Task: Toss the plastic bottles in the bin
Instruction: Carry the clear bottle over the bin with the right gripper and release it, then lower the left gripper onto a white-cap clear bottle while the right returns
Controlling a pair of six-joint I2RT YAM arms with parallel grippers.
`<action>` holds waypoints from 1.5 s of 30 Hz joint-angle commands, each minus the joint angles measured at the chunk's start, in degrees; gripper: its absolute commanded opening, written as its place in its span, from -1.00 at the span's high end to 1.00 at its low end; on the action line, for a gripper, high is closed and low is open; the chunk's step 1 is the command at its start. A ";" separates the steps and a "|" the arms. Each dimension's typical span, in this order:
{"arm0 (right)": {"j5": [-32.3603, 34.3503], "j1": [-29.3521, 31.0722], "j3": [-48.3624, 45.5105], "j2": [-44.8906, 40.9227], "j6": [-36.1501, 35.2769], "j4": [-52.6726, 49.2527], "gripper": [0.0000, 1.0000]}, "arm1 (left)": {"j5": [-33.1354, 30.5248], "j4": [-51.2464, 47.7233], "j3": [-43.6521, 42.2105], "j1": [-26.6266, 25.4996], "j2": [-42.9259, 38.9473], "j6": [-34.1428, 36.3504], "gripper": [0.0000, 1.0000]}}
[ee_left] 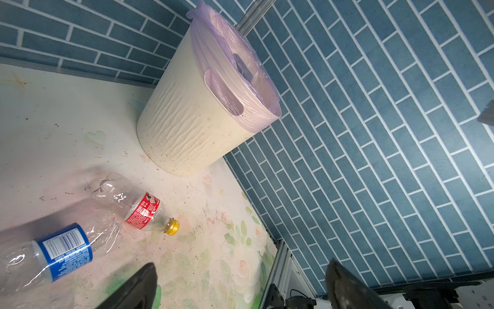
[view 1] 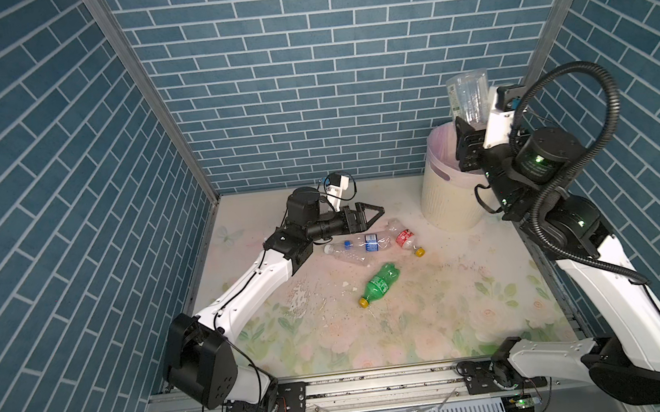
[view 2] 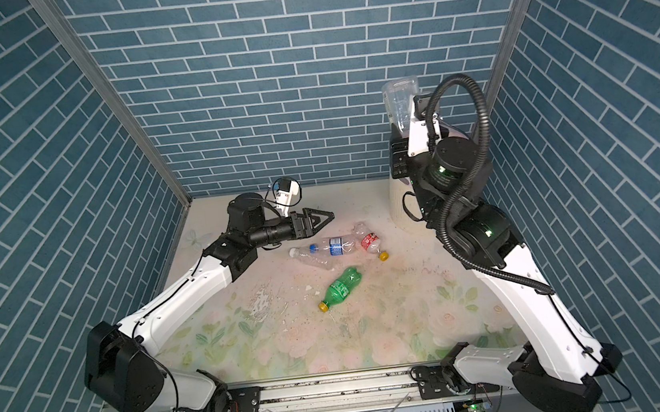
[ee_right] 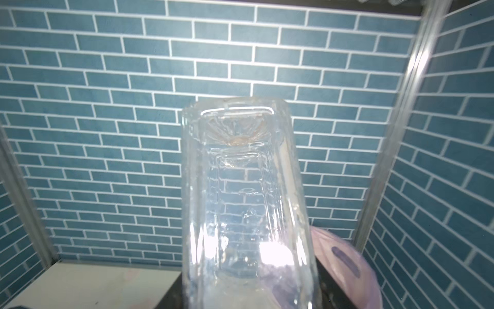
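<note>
I will next reach outward with my right gripper and lower the high-held bottle toward the bin's lilac-lined opening (view 1: 444, 144) to let it go, because the bin's opening is below the gripper and farther outward.
My right gripper (view 1: 469, 127) is shut on a clear square plastic bottle (view 1: 469, 96) (view 2: 400, 99) (ee_right: 240, 187), held base-up above the bin (view 1: 445, 203) (ee_left: 192, 120), a cream ribbed tub with a lilac liner (ee_right: 344, 256). On the table lie a blue-label clear bottle (view 1: 370, 243) (ee_left: 62, 248), a red-label bottle with a yellow cap (view 1: 405, 237) (ee_left: 141, 211), a crushed clear bottle with a white cap (view 1: 344, 256) and a green bottle (view 1: 380, 284) (view 2: 341, 287). My left gripper (view 1: 379, 212) (ee_left: 240, 278) hangs open and empty just above and left of that cluster.
Blue brick-pattern walls (view 1: 308, 92) close in the back and both sides, with metal corner posts (view 1: 169, 119). The bin stands in the back right corner. An aluminium rail (view 1: 379, 377) carrying both arm bases runs along the front edge of the floral table (view 1: 416, 331).
</note>
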 commanded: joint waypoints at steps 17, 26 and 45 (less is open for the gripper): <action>-5.13 -22.56 12.94 19.88 10.55 -14.65 -0.99 | -0.35 -2.21 1.65 0.01 1.95 1.12 -0.99; -7.43 -22.03 12.74 19.24 11.34 -14.83 -0.98 | -1.00 -3.26 1.90 0.00 3.00 1.00 -0.99; -17.86 -3.01 -19.77 11.54 11.91 0.26 -0.99 | -12.60 -15.41 -0.55 10.91 8.51 -12.78 -0.99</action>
